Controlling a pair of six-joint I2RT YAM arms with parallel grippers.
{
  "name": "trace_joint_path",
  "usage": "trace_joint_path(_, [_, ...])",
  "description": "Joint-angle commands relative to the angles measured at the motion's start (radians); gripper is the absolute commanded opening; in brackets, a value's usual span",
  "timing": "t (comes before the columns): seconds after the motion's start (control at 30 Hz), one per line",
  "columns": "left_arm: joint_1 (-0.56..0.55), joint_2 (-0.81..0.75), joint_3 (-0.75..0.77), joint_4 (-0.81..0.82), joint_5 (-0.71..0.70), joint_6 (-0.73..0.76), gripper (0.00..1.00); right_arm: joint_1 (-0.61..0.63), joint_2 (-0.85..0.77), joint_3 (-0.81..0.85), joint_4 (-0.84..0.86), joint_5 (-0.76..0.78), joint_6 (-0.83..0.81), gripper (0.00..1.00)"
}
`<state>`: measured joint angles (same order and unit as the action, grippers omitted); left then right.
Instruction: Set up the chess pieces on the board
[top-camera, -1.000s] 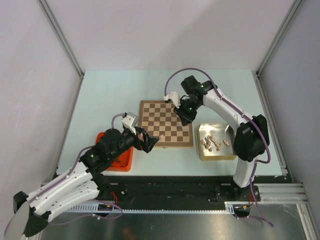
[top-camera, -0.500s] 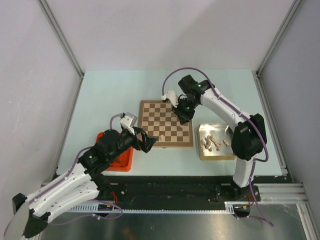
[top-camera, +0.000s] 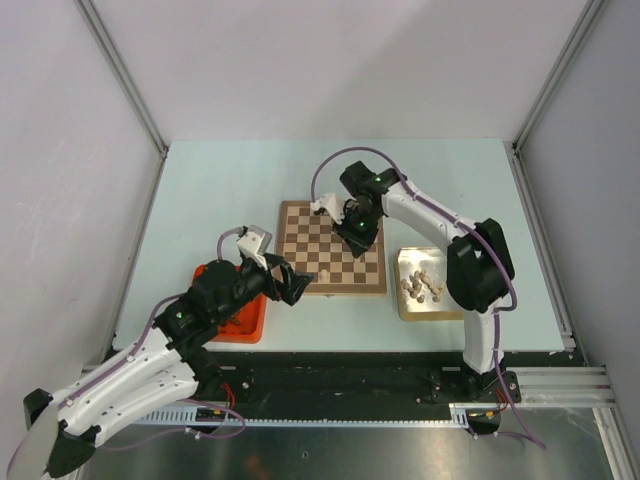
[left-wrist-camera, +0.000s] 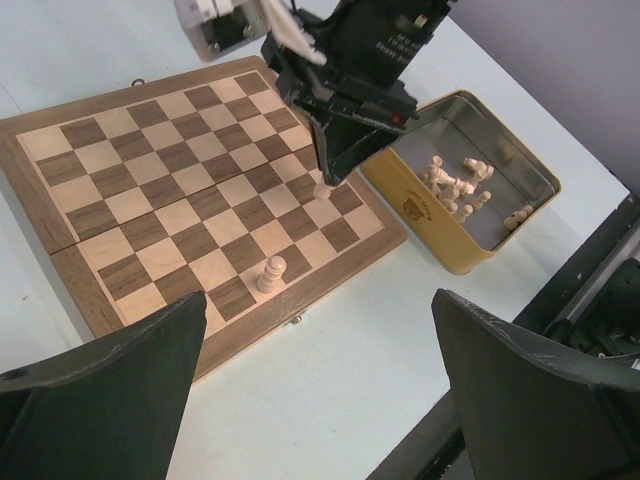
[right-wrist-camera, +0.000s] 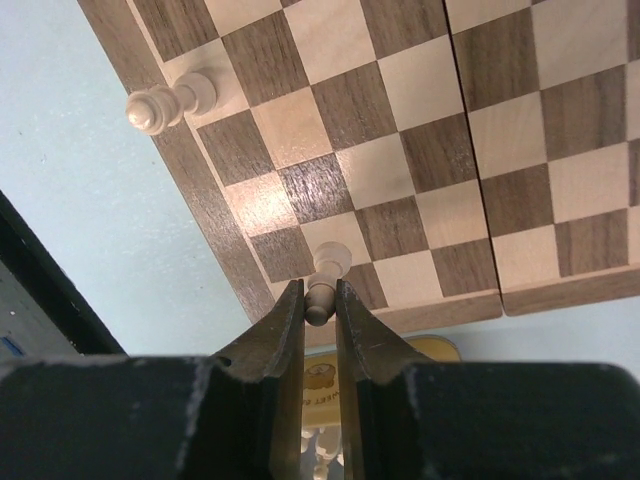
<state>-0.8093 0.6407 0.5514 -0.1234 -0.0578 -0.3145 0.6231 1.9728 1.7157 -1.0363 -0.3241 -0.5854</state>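
I should next move my right gripper back toward the standing piece, lower the pawn (right-wrist-camera: 322, 285) onto the shiny light square on the near row (right-wrist-camera: 260, 202) and release it, because that square is empty.
The chessboard (top-camera: 300, 225) lies mid-table. My right gripper (top-camera: 353, 233) hangs over its right half, shut on a pale pawn (right-wrist-camera: 322, 285) held by the head. The pawn's base is at a light square near the board's edge (right-wrist-camera: 400, 120); I cannot tell if it touches. In the left wrist view the pawn (left-wrist-camera: 322, 189) shows at the gripper's tip. One pale piece (top-camera: 324, 275) stands on the board's near row, also seen from the left wrist (left-wrist-camera: 271, 273) and the right wrist (right-wrist-camera: 170, 100). My left gripper (top-camera: 290, 283) is open and empty, just off the board's near-left corner.
A gold tin (top-camera: 408, 300) with several pale pieces stands right of the board; it also shows in the left wrist view (left-wrist-camera: 420, 212). A red tray (top-camera: 245, 328) lies under my left arm. The table's near edge is close in front of the red tray.
My right gripper has moved left across the board with the pawn in it. My left arm has barely moved.
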Motion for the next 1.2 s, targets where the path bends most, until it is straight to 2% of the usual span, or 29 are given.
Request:
trace_joint_path(0.0, [-0.004, -0.016, -0.005, 0.005, -0.019, -0.011, 1.0, 0.021, 0.018, 0.036, 0.015, 0.022, 0.025, 0.1])
trace_joint_path(0.5, [-0.004, -0.024, -0.004, -0.002, -0.019, -0.009, 1.0, 0.078, -0.015, -0.033, 0.028, 0.066, 0.067, 0.11])
trace_joint_path(1.0, [-0.004, -0.036, -0.001, -0.005, -0.011, -0.021, 1.0, 0.107, -0.063, -0.085, 0.114, 0.135, 0.271, 0.09])
trace_joint_path(1.17, [-0.004, -0.036, 0.001, -0.004, -0.008, -0.024, 1.0, 0.106, -0.065, -0.091, 0.113, 0.14, 0.285, 0.09])
